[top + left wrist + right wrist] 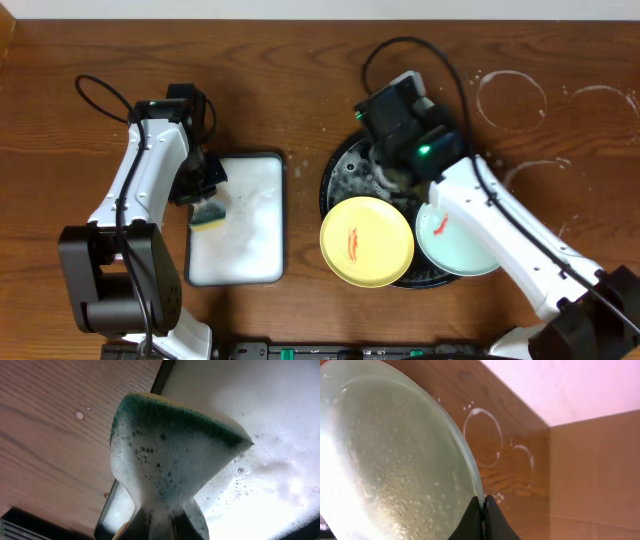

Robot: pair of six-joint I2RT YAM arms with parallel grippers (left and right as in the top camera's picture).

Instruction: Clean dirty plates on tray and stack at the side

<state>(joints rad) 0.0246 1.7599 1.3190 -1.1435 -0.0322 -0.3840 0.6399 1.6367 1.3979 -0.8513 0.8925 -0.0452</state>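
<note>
My right gripper is going to swing down and to its right in the overhead view next, to the tabletop free of plates beside the black tray, then lower the plate and let go of it.
My right gripper (484,502) is shut on the rim of a pale mint-green plate (390,460) that is wet with droplets and held tilted. In the overhead view this gripper (392,168) is over the back of the black tray (338,168), and the arm hides most of the held plate. A yellow plate (367,241) with an orange-red smear lies at the tray's front. A second mint-green plate (458,240) with a small red smear lies at the tray's right, partly under my right arm. My left gripper (160,521) is shut on a foamy green sponge (172,440).
The white rectangular tray (250,225) holds soapy foam, and the sponge (209,214) hangs over its left edge. Whitish wet, soapy rings (510,98) mark the wood tabletop at the back right. Cables run from both arms.
</note>
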